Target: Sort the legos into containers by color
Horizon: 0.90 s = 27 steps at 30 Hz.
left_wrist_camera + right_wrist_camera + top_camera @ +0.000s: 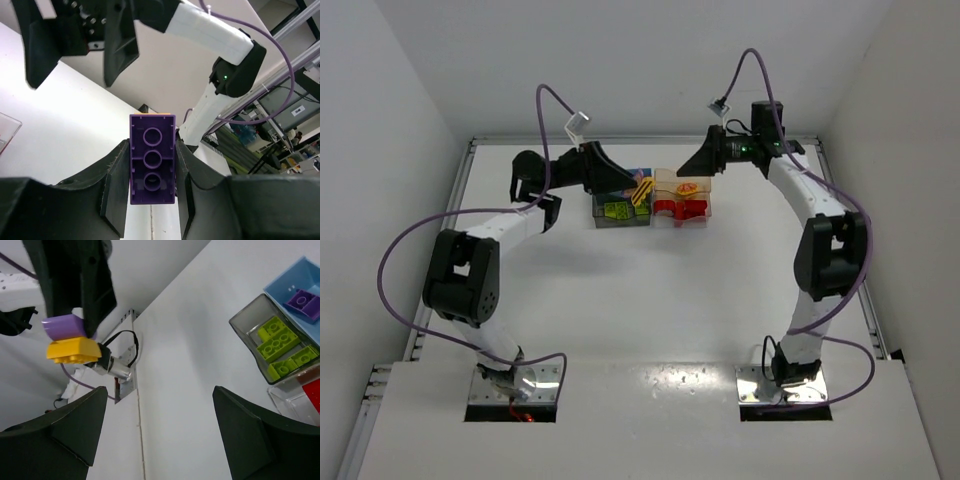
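Note:
I need to tip the fingers of my left gripper down and lower the purple lego into the blue bin to release it there. The bin is below and has a purple brick inside.
My left gripper (636,190) is shut on a clump of a purple lego (152,160) stuck to a yellow one (74,350), and holds it above the containers (650,198). My right gripper (698,165) is open and empty, just right of the clump, over the back right of the bins. The blue bin (295,280) holds a purple brick (301,303). The dark grey bin (245,322) holds lime green bricks (276,342). The peach bin (668,178) holds a yellow one and the clear bin (707,212) holds red ones (681,209).
The white table (650,300) has raised rails along its left, back and right edges. The arm bases (515,385) sit at the near edge. Purple cables loop above both arms. White walls stand close behind the table.

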Available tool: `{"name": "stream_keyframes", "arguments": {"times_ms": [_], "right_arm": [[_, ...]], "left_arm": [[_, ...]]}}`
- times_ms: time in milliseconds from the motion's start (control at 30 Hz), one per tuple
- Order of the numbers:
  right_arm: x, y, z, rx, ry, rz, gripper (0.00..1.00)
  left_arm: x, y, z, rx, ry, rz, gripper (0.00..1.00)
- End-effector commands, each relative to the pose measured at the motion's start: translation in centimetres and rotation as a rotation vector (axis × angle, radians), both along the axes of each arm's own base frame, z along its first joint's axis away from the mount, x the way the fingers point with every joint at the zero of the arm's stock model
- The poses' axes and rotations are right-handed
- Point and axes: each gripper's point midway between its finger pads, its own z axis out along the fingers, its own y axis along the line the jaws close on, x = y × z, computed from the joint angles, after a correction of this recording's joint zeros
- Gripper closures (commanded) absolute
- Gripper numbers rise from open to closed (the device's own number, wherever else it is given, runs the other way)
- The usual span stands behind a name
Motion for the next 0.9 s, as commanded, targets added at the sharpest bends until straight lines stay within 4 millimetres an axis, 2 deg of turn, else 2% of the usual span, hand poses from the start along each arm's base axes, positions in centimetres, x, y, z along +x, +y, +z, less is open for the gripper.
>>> {"name": "stream_keyframes", "arguments": {"times_ms": [0,67,133,267,300,533,633,700,767,800,867], "right_arm": [[-2.2,0.9,6.0,0.055,-0.166,0.083,0.14],[-3.5,2.0,6.7,0.067,-0.168,0.126,0.14],[-5.7,3.4,7.3,0.081,-0.168,0.183,0.14],[-9.1,5.8,7.5,0.092,-0.159,0.271,0.13],[-9.7,6.5,7.2,0.093,-0.149,0.292,0.13],[-8.8,6.7,6.7,0.08,-0.152,0.266,0.08],[-7.2,6.1,5.7,0.061,-0.135,0.214,0.08],[-6.4,5.8,5.9,0.058,-0.145,0.194,0.08],[-5.6,6.1,5.7,0.054,-0.147,0.185,0.13],[-5.5,6.1,6.0,0.056,-0.156,0.186,0.23],[-5.6,6.9,5.9,0.052,-0.159,0.194,0.33]], "left_arm": [[0.1,0.2,-0.3,-0.004,-0.061,0.012,0.91],[0.9,0.1,-0.5,0.0,-0.07,0.016,0.91],[2.0,-0.2,-0.6,0.001,-0.064,0.026,0.91],[3.3,-0.5,-0.4,0.006,-0.075,0.031,0.91],[3.2,-0.8,0.3,0.001,-0.094,0.022,0.91],[3.0,-1.6,0.1,0.003,-0.096,0.006,0.91],[2.3,-1.8,0.6,0.0,-0.105,-0.003,0.91],[2.2,-1.8,0.1,0.003,-0.093,-0.004,0.91],[1.8,-2.0,0.5,0.001,-0.115,-0.01,0.91],[1.8,-2.0,0.5,0.001,-0.115,-0.01,0.91],[1.8,-2.1,0.5,0.001,-0.124,-0.008,0.91]]}}
